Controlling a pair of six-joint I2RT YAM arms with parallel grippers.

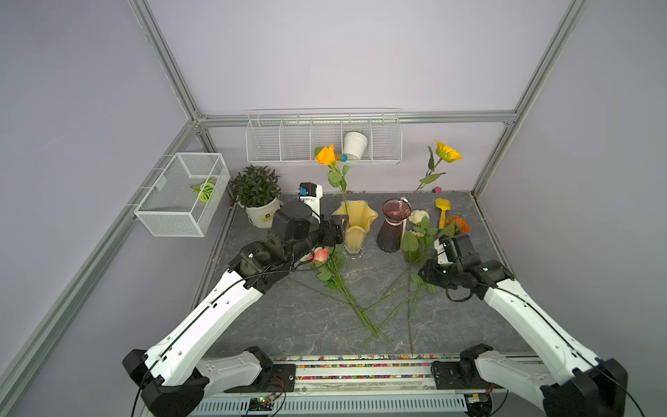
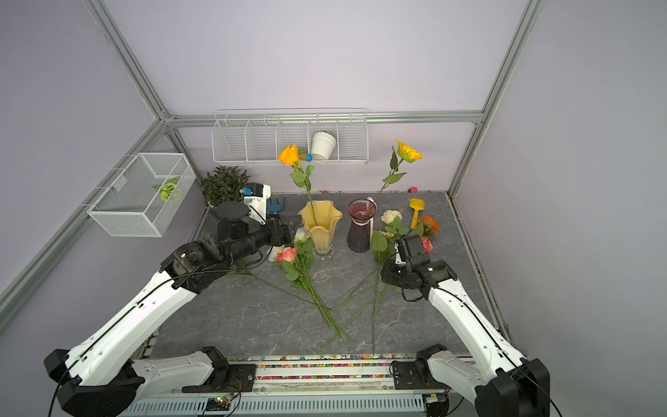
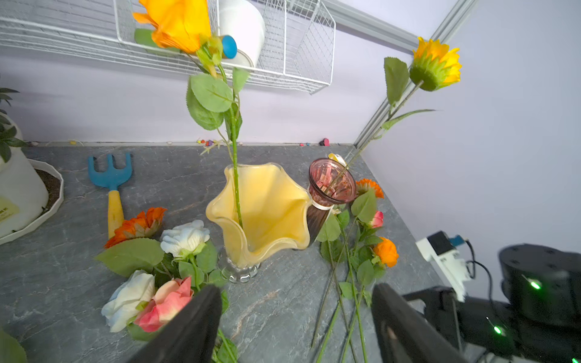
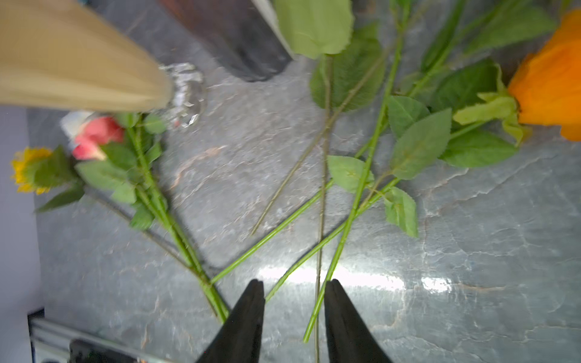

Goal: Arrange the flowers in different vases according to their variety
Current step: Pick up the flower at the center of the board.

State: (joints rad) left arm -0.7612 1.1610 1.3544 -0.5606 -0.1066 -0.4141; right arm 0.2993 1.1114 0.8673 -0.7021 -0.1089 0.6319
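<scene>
Next, my right gripper will move outward and down to close on the brown stem over the broad leaf [image 4: 365, 80], as it lies clear of the crossing, outward and below.
An orange rose [image 1: 325, 155] stands in the yellow vase [image 1: 355, 224]. A yellow sunflower [image 1: 447, 151] leans out of the dark purple vase [image 1: 393, 227]. Loose flowers lie on the table: a pink rose [image 1: 320, 254], white roses [image 3: 185, 237], a cream rose [image 1: 418, 216] and an orange-red head [image 1: 460, 224]. My left gripper [image 3: 295, 301] is open just left of the yellow vase with nothing between its fingers. My right gripper [image 4: 294, 286] is open above crossed green stems [image 4: 342, 232] in front of the purple vase and grips none of them.
A potted green plant [image 1: 256, 187] stands at the back left. A wire basket [image 1: 180, 205] hangs on the left wall. A wire shelf [image 1: 281, 144] on the back wall holds a white pot [image 1: 355, 144]. A yellow shovel [image 1: 442, 209] and a blue rake [image 3: 110, 176] lie on the table.
</scene>
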